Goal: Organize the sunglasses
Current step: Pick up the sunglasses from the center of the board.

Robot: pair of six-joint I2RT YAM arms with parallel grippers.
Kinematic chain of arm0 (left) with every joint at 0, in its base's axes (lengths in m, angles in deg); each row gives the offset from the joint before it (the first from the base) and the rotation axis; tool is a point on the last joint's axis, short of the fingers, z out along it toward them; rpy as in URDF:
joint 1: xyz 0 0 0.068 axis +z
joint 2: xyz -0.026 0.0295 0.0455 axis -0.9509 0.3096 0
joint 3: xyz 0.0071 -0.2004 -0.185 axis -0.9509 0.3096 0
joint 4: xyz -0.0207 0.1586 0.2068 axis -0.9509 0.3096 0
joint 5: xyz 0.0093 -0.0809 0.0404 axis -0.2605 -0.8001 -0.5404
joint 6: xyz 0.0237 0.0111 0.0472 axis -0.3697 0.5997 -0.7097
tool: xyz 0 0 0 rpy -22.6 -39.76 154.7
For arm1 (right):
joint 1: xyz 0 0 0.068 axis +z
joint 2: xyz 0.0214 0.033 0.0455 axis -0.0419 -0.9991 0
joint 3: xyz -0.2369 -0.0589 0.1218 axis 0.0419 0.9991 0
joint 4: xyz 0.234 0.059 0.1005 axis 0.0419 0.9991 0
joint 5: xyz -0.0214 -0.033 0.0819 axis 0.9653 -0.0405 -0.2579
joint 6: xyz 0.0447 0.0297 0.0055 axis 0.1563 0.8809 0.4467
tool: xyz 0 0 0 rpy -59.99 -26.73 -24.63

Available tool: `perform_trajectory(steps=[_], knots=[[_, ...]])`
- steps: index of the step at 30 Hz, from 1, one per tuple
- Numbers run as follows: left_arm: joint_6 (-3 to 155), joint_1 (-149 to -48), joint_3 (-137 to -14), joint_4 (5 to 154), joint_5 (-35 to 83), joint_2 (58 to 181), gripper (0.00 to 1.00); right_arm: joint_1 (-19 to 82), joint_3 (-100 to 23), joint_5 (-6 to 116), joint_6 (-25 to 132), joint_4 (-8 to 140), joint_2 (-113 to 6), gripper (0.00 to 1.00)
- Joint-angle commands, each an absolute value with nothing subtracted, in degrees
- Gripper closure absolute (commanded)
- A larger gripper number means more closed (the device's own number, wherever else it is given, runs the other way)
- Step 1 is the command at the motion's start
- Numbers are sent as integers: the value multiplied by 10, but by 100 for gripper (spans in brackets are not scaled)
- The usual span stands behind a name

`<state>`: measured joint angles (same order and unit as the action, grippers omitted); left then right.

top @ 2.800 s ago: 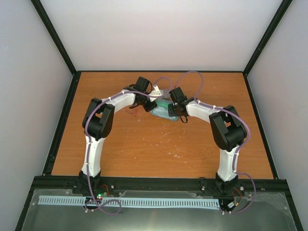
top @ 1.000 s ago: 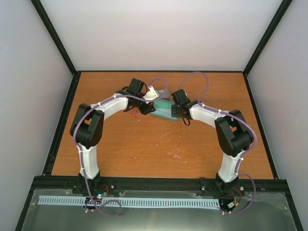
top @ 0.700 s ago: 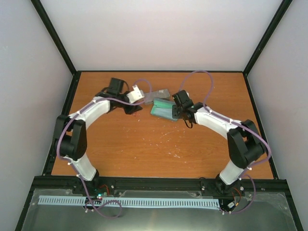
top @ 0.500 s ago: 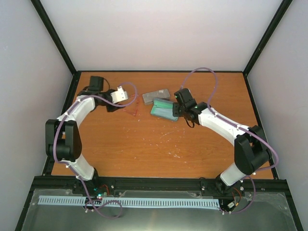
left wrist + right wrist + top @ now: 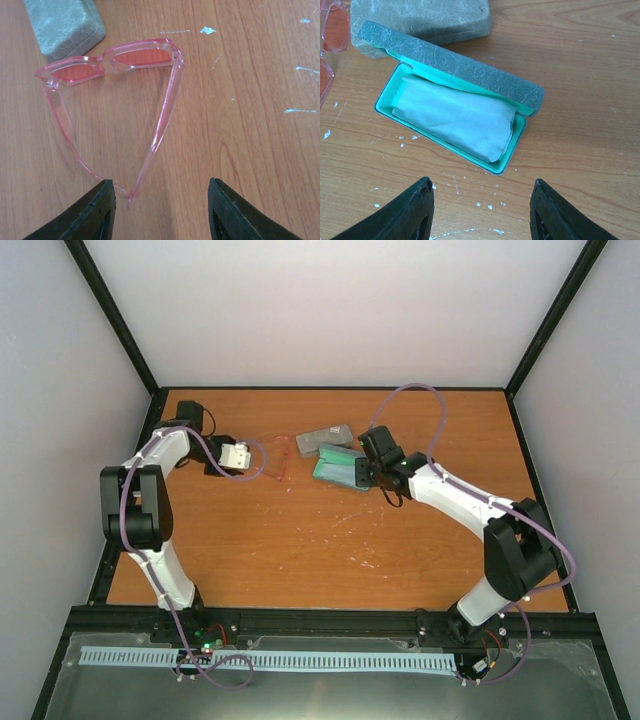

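Note:
The sunglasses' near arm (image 5: pixel 151 151) lies below my left gripper, to its right in the top view, so I should descend that way onto it, clear of the crossed arm tips.
The sunglasses (image 5: pixel 107 62) are a see-through pink frame with red lenses, lying on the table with the arms unfolded and angled together so the tips meet. In the top view the sunglasses (image 5: pixel 278 454) lie left of the cases. My left gripper (image 5: pixel 162 202) is open just behind the arm tips, and its left finger (image 5: pixel 97 212) almost touches one tip. From above, the left gripper (image 5: pixel 252 458) points right at the frame. My right gripper (image 5: pixel 482 197) is open and empty just in front of the open case (image 5: pixel 512 137). Seen from above, the right gripper (image 5: pixel 362 474) is at that case's right end.
The open case (image 5: pixel 337 468) has a teal lining and holds a folded pale blue cloth (image 5: pixel 455 120); its grey lid (image 5: pixel 455 65) stands up behind. A closed grey case (image 5: pixel 325 437) lies just behind it, also seen as the grey case (image 5: pixel 65 25) beyond the lenses. White specks dot the wood.
The left arm has swung from the cases out to the left and now faces the sunglasses. The right gripper has opened wider and drawn back slightly from the open case.

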<state>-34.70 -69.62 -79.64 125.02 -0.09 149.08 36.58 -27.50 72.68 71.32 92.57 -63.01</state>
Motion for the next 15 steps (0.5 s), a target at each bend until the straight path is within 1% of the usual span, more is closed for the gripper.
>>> perform_trajectory(steps=[1,15], knots=[[-405,-711,-818,1267,-9,1513,48,369,-292,722,704,918,-649,49],[-387,-750,-888,1259,32,1618,52,367,-297,722,694,912,-664,48]])
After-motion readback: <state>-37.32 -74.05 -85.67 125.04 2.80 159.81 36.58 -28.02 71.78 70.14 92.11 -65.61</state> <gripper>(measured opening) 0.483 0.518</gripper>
